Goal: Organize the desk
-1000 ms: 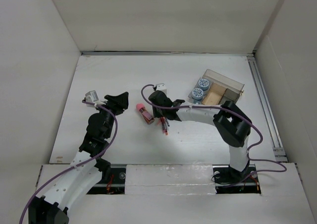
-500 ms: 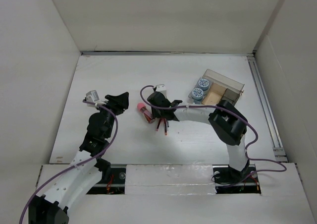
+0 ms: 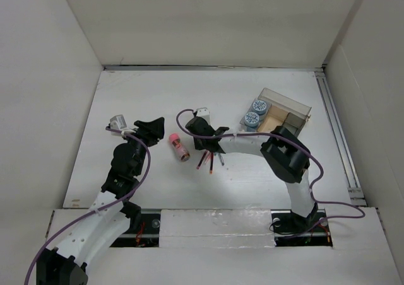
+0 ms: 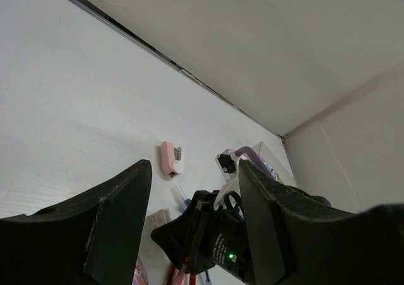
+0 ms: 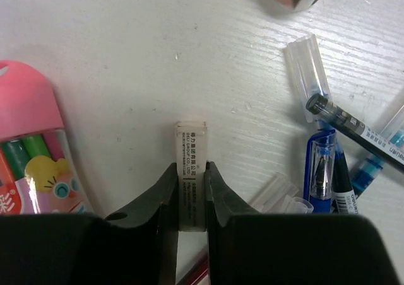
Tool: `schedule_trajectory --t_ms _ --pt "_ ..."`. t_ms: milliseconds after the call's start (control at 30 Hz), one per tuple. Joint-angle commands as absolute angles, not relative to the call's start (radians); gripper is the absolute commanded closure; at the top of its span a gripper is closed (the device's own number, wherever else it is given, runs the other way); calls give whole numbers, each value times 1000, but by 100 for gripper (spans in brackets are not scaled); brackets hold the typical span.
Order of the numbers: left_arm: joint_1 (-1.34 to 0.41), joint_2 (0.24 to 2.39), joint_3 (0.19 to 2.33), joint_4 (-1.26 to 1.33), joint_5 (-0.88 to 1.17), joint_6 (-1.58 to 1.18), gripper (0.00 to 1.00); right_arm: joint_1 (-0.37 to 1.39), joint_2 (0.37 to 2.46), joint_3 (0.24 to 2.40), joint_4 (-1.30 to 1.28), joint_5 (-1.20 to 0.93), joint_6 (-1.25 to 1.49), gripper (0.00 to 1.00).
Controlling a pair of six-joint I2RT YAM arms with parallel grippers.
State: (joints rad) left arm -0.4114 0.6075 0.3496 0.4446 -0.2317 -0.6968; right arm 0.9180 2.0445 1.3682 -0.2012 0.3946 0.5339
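I will lift my right gripper, move it to the right in the top view over the tray's empty tan section (image 3: 276,117) and release the box of staples, since that section lies on that side.
The white desk (image 3: 139,96) carries loose stationery near its middle. My right gripper (image 5: 191,176) is down on the desk with both fingers (image 5: 165,190) pressed against the long sides of a slim white printed box of staples (image 5: 191,149). From above, the right gripper (image 3: 204,145) sits between a pink marker pack (image 3: 178,146) and some red pens (image 3: 207,162). The left gripper (image 3: 153,126) hovers to the left, open, with nothing between its fingers (image 4: 120,215); its view looks over at the right gripper and the box of staples (image 4: 158,219).
Blue and black pens (image 5: 328,171) with loose clear caps (image 5: 306,67) lie right of the box of staples. A pink-and-white mini stapler (image 4: 170,157) lies beyond. A clear compartment tray (image 3: 297,111) holding two blue round tubs (image 3: 255,113) stands at the right. A metal rail (image 3: 334,127) runs along the right edge.
The right gripper has crept left and its jaws have narrowed onto the box of staples. The pink marker pack has shifted left. The left arm is still.
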Motion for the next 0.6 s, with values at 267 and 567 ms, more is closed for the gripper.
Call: schedule_trajectory --t_ms 267,567 --pt "-414 621 359 500 -215 -695 47 852 1743 1280 -31 477 601 100" --pt "-414 597 353 506 -175 -707 47 490 1424 964 -11 569 779 100"
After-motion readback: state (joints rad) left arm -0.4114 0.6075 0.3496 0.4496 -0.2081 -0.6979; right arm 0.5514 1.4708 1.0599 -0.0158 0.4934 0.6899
